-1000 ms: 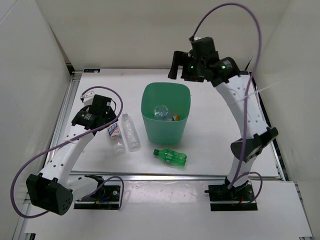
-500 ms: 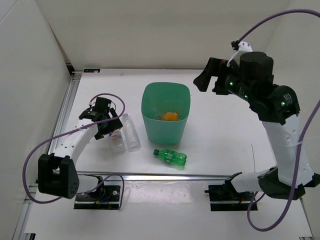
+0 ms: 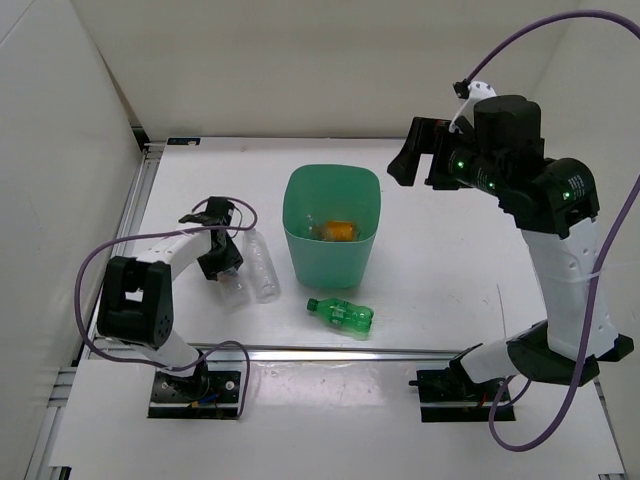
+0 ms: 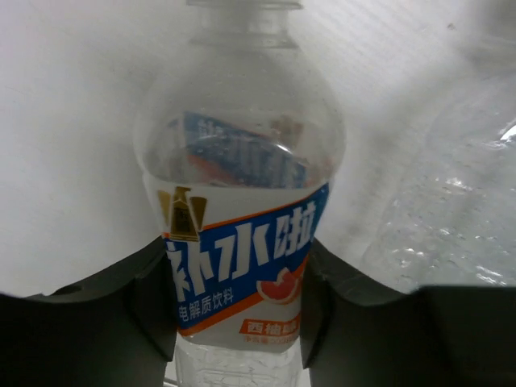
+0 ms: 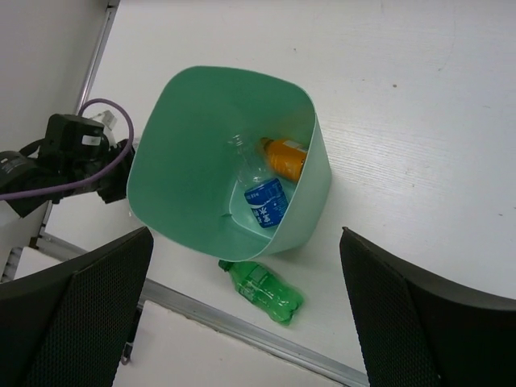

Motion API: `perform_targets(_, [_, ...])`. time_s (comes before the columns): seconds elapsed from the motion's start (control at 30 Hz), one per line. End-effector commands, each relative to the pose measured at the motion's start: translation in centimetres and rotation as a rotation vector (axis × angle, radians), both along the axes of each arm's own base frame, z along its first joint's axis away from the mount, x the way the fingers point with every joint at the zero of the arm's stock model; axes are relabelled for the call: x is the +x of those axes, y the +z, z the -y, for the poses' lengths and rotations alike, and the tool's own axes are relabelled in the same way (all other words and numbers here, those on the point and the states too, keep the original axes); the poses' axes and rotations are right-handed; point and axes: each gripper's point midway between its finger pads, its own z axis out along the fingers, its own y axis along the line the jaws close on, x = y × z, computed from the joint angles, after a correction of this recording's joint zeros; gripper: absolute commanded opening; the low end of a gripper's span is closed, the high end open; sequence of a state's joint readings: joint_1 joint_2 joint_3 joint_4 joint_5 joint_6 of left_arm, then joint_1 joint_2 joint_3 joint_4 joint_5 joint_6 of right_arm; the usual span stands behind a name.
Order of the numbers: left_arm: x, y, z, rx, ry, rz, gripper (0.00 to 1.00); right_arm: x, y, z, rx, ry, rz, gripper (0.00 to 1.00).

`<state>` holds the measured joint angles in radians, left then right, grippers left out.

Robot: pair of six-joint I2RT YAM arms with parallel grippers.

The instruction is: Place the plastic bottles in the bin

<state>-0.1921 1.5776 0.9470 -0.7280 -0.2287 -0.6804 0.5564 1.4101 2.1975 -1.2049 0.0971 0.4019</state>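
Observation:
The bin's opening (image 3: 332, 204) is right of my left gripper in the top view, so I need to lift above the bin's rim, cross over and release the bottle.
My left gripper (image 3: 225, 262) is shut on a clear bottle (image 4: 242, 201) with a blue, white and orange label, which lies on the table left of the bin; its dark fingers (image 4: 153, 298) press both sides of the label. A plain clear bottle (image 3: 263, 265) lies beside it. A green bottle (image 3: 342, 315) lies in front of the green bin (image 3: 330, 265). Inside the bin (image 5: 185, 161) are an orange bottle (image 5: 286, 157) and a clear bottle with a blue label (image 5: 264, 200). My right gripper (image 3: 420, 160) hangs open high up, right of the bin, holding nothing.
White walls close in the table on the left, back and right. A metal rail (image 3: 350, 352) runs along the near edge, just in front of the green bottle. The left arm's purple cable (image 3: 95, 265) loops beside it.
The left gripper has come down over the labelled bottle and shut on it. The right arm has pulled back from over the bin, up and to the right, staying open.

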Motion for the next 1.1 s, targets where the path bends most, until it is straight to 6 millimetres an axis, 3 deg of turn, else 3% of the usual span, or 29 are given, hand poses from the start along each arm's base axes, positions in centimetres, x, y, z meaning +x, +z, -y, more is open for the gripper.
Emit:
perform_targets(0.0, [1.7,1.8,-0.2,0.004,0.027,0.085,0.49,-0.6,0.6,0.5,-0.015,0.018,0.025,1.00])
perform_targets(0.1, [4.3,6.4,0.0,-0.012,0.046,0.235,0.37,-0.3,0.3,0.9,-0.025,0.001,0.018,1.00])
perform_targets(0.2, [7.3,13.9,0.1,-0.042,0.098,0.438,0.37,-0.3,0.0,0.8,-0.015,0.014,0.002,1.00])
perform_targets(0.23, [8.8,17.7,0.4,-0.070,0.109,0.535,0.38,-0.4,-0.4,0.6,-0.011,0.018,-0.015,1.00])
perform_targets(0.33, [10.3,23.9,1.0,-0.133,0.131,0.684,0.40,0.0,-0.3,0.6,0.005,0.020,-0.011,1.00])
perform_targets(0.37, [11.0,27.9,1.4,-0.170,0.121,0.771,0.40,0.3,-0.6,0.8,0.000,0.009,-0.021,1.00])
perform_targets(0.4, [11.9,28.8,1.8,-0.187,0.112,0.786,0.40,0.5,-0.7,0.8,0.012,0.003,-0.027,1.00])
perform_targets(0.47, [12.7,31.8,3.7,-0.267,0.054,0.839,0.37,0.7,-1.1,1.0,0.012,-0.001,-0.039,1.00])
perform_targets(0.5, [13.0,34.9,4.8,-0.307,0.023,0.901,0.35,0.8,-1.2,1.2,0.025,-0.010,-0.045,1.00])
perform_targets(0.57, [13.7,36.5,8.5,-0.387,-0.087,0.914,0.35,0.8,-1.3,1.3,0.031,-0.008,-0.046,1.00])
perform_targets(0.6, [13.7,39.4,9.8,-0.416,-0.137,0.969,0.35,0.9,-1.2,1.7,0.043,-0.027,-0.042,1.00])
perform_targets(0.63, [13.8,40.1,11.2,-0.430,-0.193,0.977,0.35,1.1,-1.6,1.8,0.043,-0.030,-0.056,1.00])
perform_targets(0.67, [14.0,39.8,14.4,-0.477,-0.284,0.954,0.35,1.3,-2.0,2.2,0.048,-0.050,-0.065,1.00])
perform_targets(0.7, [13.7,41.4,15.9,-0.502,-0.335,0.982,0.35,0.9,-2.1,2.1,0.059,-0.045,-0.074,1.00])
perform_targets(0.73, [13.5,41.3,17.4,-0.504,-0.386,0.975,0.35,1.3,-2.4,2.3,0.063,-0.051,-0.079,1.00])
perform_targets(0.77, [13.8,40.2,19.0,-0.505,-0.420,0.948,0.36,1.4,-2.8,2.7,0.068,-0.071,-0.088,1.00])
perform_targets(0.8, [12.9,39.9,21.5,-0.523,-0.476,0.932,0.38,1.1,-2.8,2.7,0.079,-0.068,-0.094,1.00])
perform_targets(0.9, [11.4,38.3,25.4,-0.559,-0.554,0.879,0.41,1.3,-3.1,3.2,0.090,-0.088,-0.101,1.00])
perform_targets(0.97, [10.8,37.3,26.8,-0.566,-0.581,0.849,0.46,1.2,-3.1,3.5,0.091,-0.098,-0.100,1.00])
perform_targets(1.0, [10.2,36.9,27.6,-0.572,-0.598,0.836,0.53,1.1,-2.9,3.8,0.095,-0.106,-0.091,1.00])
perform_targets(1.03, [10.4,36.4,27.4,-0.554,-0.598,0.833,0.72,1.1,-3.3,3.8,0.090,-0.107,-0.103,1.00])
perform_targets(1.07, [9.5,37.5,27.2,-0.558,-0.601,0.854,1.00,0.9,-3.0,4.2,0.094,-0.115,-0.092,1.00])
